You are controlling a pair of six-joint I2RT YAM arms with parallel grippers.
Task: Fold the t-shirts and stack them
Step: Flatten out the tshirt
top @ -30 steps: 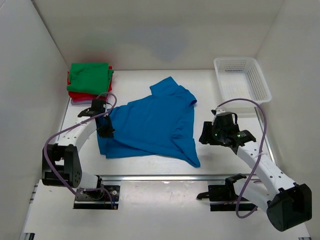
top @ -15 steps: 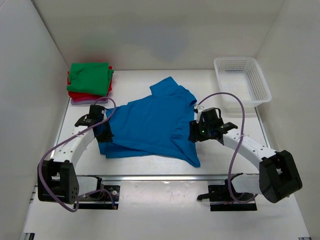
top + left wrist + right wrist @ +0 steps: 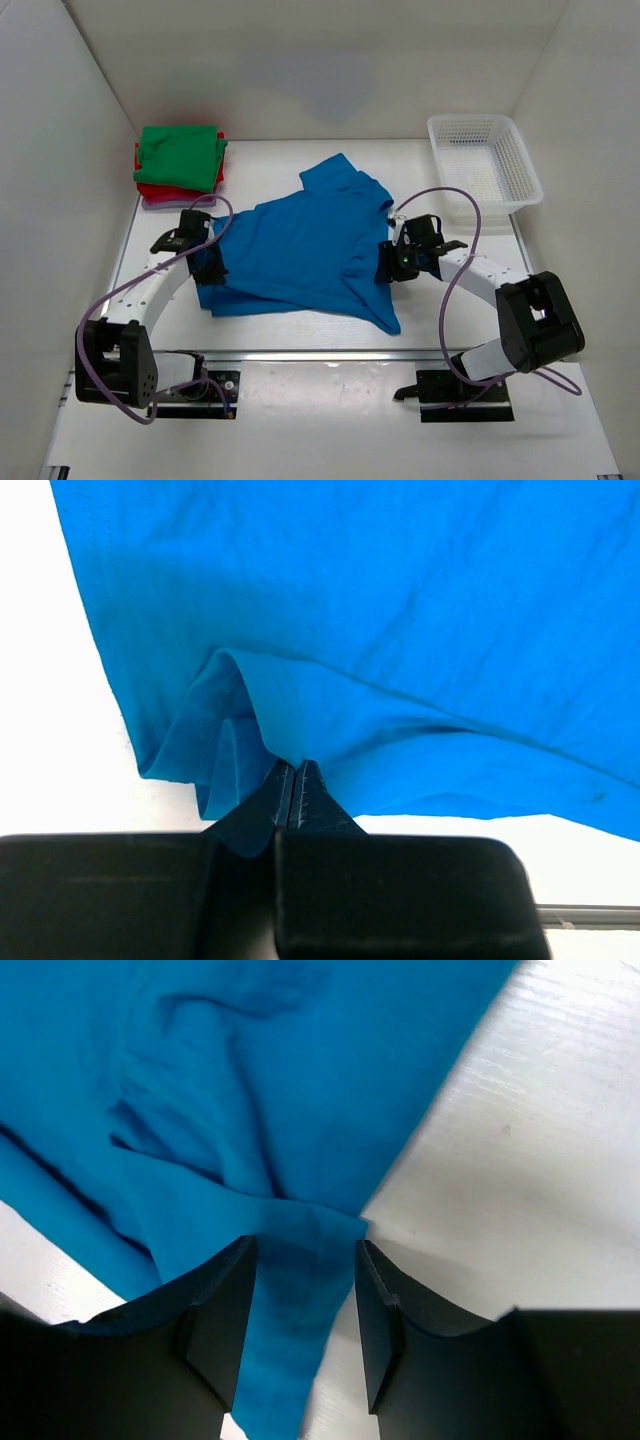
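The open fingers are still just above the blue t-shirt, one over the cloth and one over the bare table, so I will lower my right gripper a little and then close it on the t-shirt's edge by the bare table.
A bright blue t-shirt (image 3: 300,250) lies crumpled and partly folded in the middle of the table. My left gripper (image 3: 208,262) is shut on a bunched fold at its left edge; in the left wrist view that blue t-shirt (image 3: 400,630) rises from the pinched fingertips (image 3: 291,772). My right gripper (image 3: 387,268) stands open at the shirt's right edge, its two jaws straddling a narrow flap of the blue t-shirt (image 3: 300,1290) without pinching it. Folded t-shirts, green (image 3: 180,153) on top of red (image 3: 150,188) and a pale one, are stacked at the back left.
A white plastic mesh basket (image 3: 483,160) stands at the back right. White walls close in the table on the left, back and right. Purple cables loop over both arms. Bare white table (image 3: 540,1140) lies right of the flap.
My right arm has swung left from the bare table to the shirt's right edge, and its jaws have narrowed slightly around the flap. The left gripper has kept its hold.
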